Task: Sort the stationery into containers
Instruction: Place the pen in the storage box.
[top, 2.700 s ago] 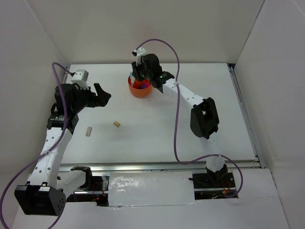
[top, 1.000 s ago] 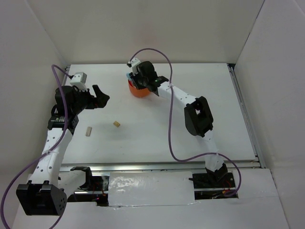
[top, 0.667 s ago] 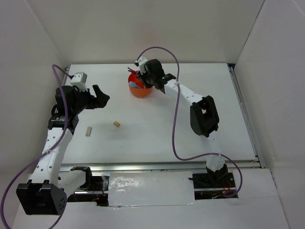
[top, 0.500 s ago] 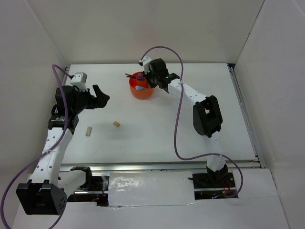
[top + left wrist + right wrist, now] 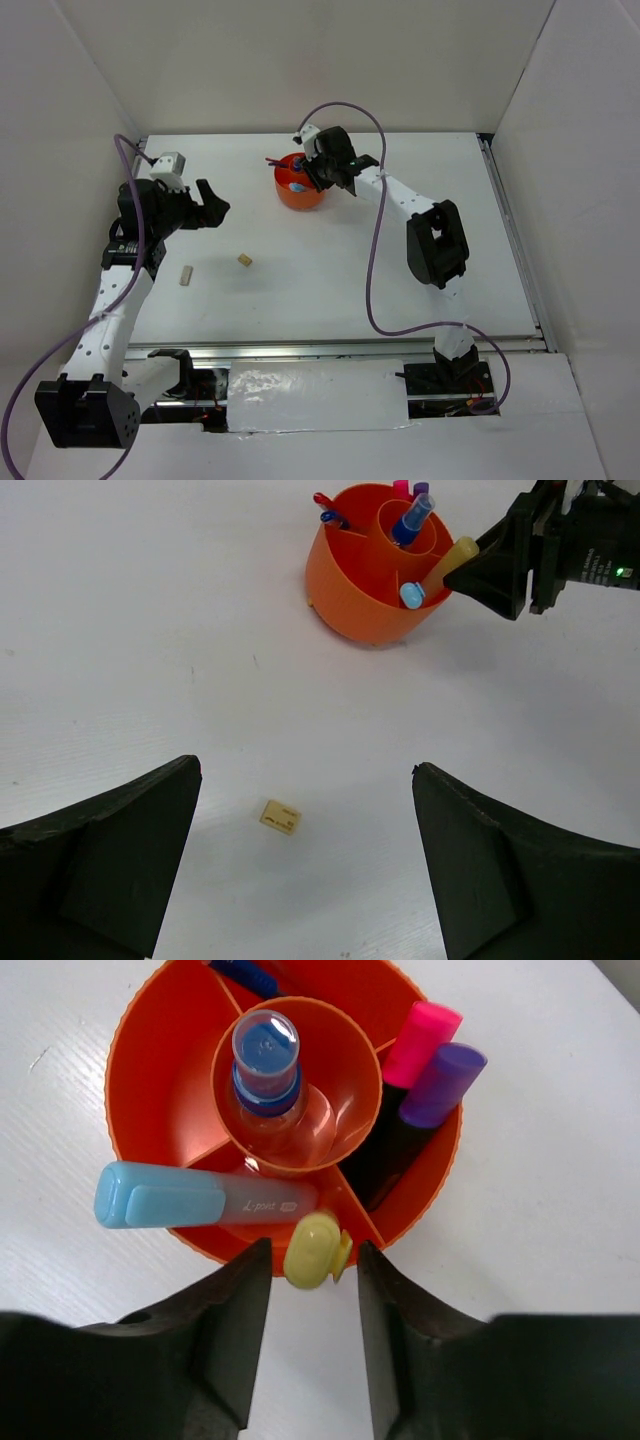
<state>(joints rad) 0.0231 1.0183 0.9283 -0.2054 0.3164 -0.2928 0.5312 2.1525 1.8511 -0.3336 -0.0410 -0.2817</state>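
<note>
The left gripper draws back, tips downward and lowers over the pale eraser next, because both long sides of the eraser lie bare on the tabletop.
The orange pot (image 5: pixel 128 1060) holds a blue-capped clear bottle (image 5: pixel 265 1055) in its central tube. A pink highlighter (image 5: pixel 420 1040), a purple marker (image 5: pixel 440 1082) and a light blue highlighter (image 5: pixel 190 1202) lean in its compartments. A yellow stick (image 5: pixel 315 1250) leans out over the near rim. My right gripper (image 5: pixel 312 1250) stands open around its cap, with a gap on each side. My left gripper (image 5: pixel 305 770) hangs wide open and empty above a tan eraser (image 5: pixel 281 817). Both erasers (image 5: pixel 244 260) (image 5: pixel 185 276) lie on the table's left half, well short of the pot (image 5: pixel 300 198).
White walls close the table at the back and on both sides. Thin red and blue pens (image 5: pixel 328 510) stick out of the pot's far compartment. The right arm's purple cable (image 5: pixel 372 250) loops over the table's middle right.
My right gripper has swung from the pot's left rim to its right rim and now stands open around the cap of the yellow stick, which leans out over the rim. The left arm has not moved.
</note>
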